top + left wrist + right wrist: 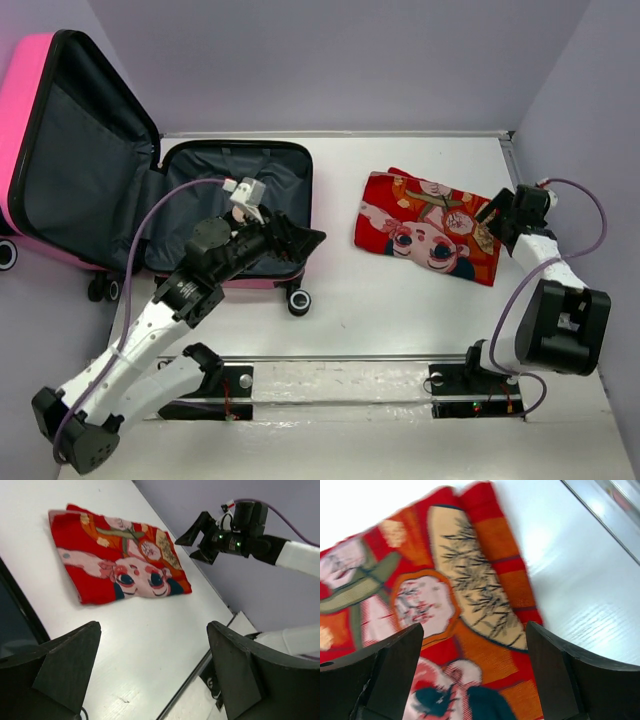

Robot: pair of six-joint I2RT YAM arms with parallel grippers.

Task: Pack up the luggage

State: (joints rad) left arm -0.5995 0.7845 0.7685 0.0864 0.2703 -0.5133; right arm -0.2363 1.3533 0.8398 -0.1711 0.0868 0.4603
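I will lower my right gripper onto the edge of the cloth by the purple side next, and then close it.
The hot-pink luggage (40, 110) lies open at the left, its dark grey lining (230, 190) showing and its lid propped up. A folded red patterned cloth (430, 225) lies on the white table to its right; it also shows in the left wrist view (120, 565) and fills the right wrist view (445, 595). My left gripper (305, 240) is open and empty over the suitcase's front right corner. My right gripper (492, 220) is open, just above the cloth's right edge; it shows in the left wrist view too (197, 542).
Purple walls enclose the table (400, 310) at the back and sides. A metal rail (340, 360) runs along the near edge by the arm bases. The suitcase wheels (298, 302) stick out at its front.
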